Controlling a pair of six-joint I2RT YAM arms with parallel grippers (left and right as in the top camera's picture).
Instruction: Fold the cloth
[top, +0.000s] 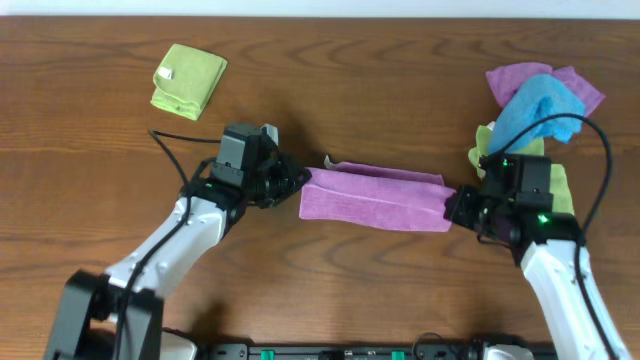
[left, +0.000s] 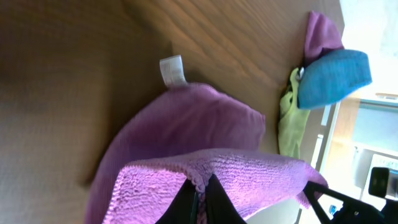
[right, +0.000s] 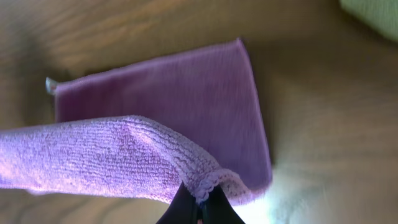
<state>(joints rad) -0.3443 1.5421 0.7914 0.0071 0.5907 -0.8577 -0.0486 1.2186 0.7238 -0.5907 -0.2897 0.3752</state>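
The lower layer lies uncovered beyond the raised edge. My right gripper will carry the pinched corner outward and down toward the lower layer's far corner (top: 440, 179) (right: 238, 47) and release it.
The lilac cloth (top: 375, 198) lies folded in half as a long strip in the middle of the table, its white tag (top: 329, 162) at the far left corner. My left gripper (top: 298, 183) is shut on the cloth's left end; in the left wrist view (left: 200, 198) the fingers pinch the upper layer's edge, with the cloth (left: 186, 134) and its tag (left: 172, 70) beyond. My right gripper (top: 455, 207) is shut on the right end; in the right wrist view (right: 200, 202) it pinches the stitched corner of the cloth (right: 174, 99), with the upper layer raised over the lower one.
A folded lime-green cloth (top: 187, 79) lies at the far left. At the far right a purple cloth (top: 520, 77) is bunched with a bright blue one (top: 540, 110) over lime-green cloths (top: 556, 183), close behind my right arm.
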